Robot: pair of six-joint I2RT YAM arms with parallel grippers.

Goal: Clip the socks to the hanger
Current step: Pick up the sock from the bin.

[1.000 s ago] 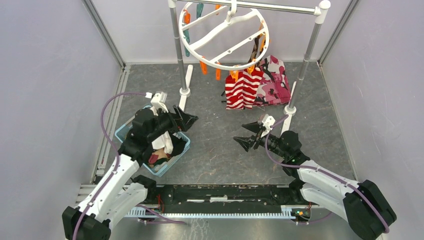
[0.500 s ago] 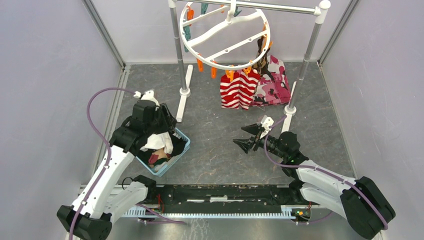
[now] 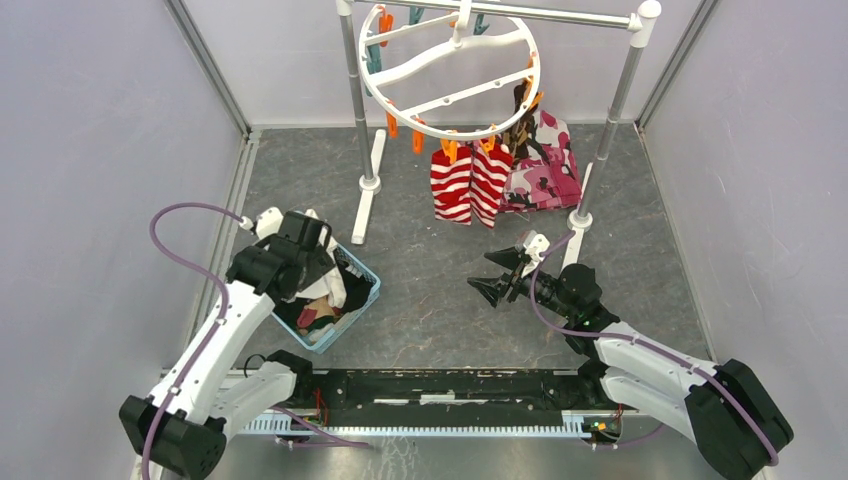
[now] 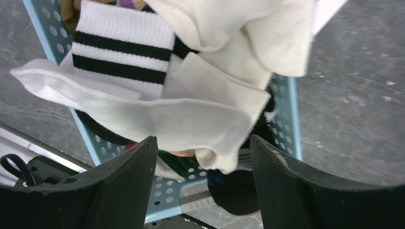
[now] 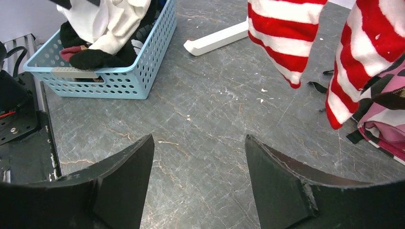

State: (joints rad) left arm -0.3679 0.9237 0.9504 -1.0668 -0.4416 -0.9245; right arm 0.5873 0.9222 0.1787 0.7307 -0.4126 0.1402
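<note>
Next, my left gripper eases slightly outward and closes on the white sock's raised edge (image 4: 228, 128), which stands clear of the pile just outward of its open fingers.
The hanger (image 3: 463, 93), a white ring with orange and teal pins, hangs from the rail at the back. Two red-and-white striped socks (image 3: 465, 185) (image 5: 282, 43) are clipped to its near rim, with a brown camouflage one (image 3: 520, 115) just right of them. More socks fill the blue basket (image 3: 365, 295): a white one with black cuff stripes (image 4: 119, 52) and a plain white one (image 4: 181, 119). My left gripper (image 4: 203, 140) hovers open just above that pile, holding nothing. Mid-floor, my right gripper (image 3: 483, 272) (image 5: 199, 138) stands open and empty, below the striped socks.
The pink camouflage cloth (image 3: 545, 165) (image 5: 387, 124) lies on the floor right of the striped socks. The silver rail (image 3: 560, 14) rests on two poles (image 3: 355, 100), whose white foot (image 5: 217, 40) lies on the grey floor. Grey walls enclose both sides.
My left arm has drawn back to the left and tipped its gripper down over the basket. The hanger has turned, carrying the striped socks leftward. The right arm has barely moved.
</note>
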